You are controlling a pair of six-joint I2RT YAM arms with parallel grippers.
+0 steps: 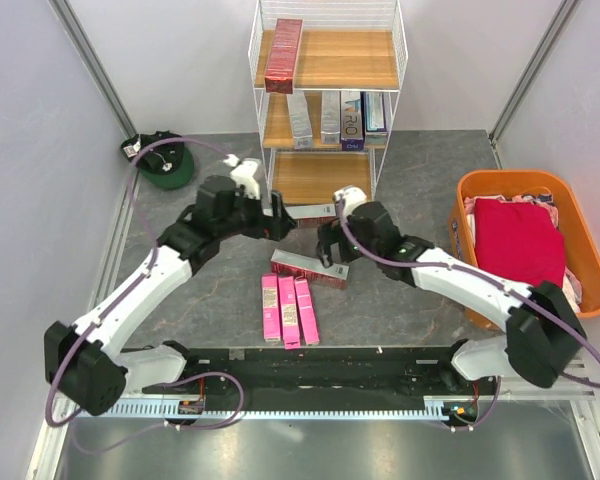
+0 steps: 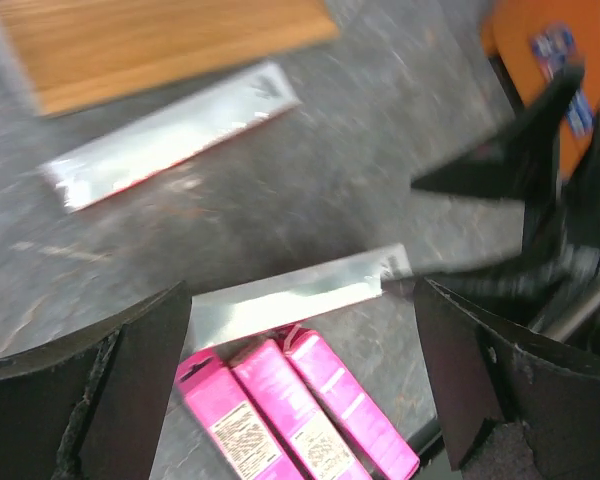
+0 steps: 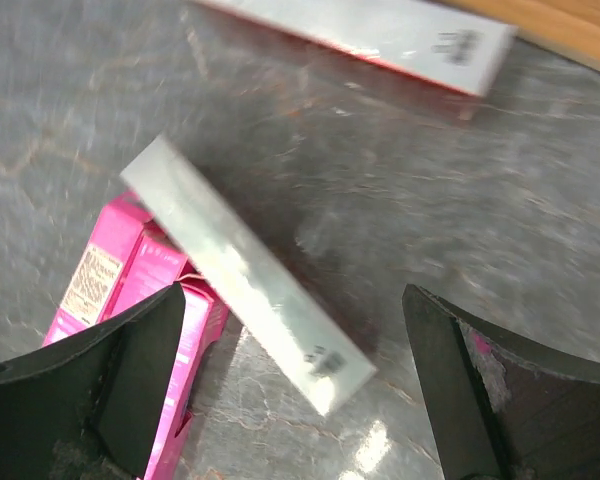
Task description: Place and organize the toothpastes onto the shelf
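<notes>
The nearer red box lies at a slant, so I will turn my right gripper along it and lower it to close around the box's middle (image 1: 305,264) (image 3: 242,275).
Two dark red toothpaste boxes lie on the table, one by the shelf's foot (image 1: 310,211) and one nearer (image 1: 308,268). Three pink boxes (image 1: 289,310) lie side by side in front. The shelf (image 1: 325,175) holds a dark red box (image 1: 283,55) on top and several silver/blue boxes (image 1: 330,118) on the middle board. My left gripper (image 1: 280,220) is open and empty above the nearer red box, which shines silvery in its view (image 2: 290,300). My right gripper (image 1: 329,246) is open and empty over the same box (image 3: 245,275). Pink boxes show in both wrist views (image 2: 290,410) (image 3: 130,290).
An orange tub (image 1: 463,215) with red cloth stands at the right. A green cap (image 1: 166,160) lies at the back left. The two grippers are close together in front of the shelf's bottom board. White walls close in both sides.
</notes>
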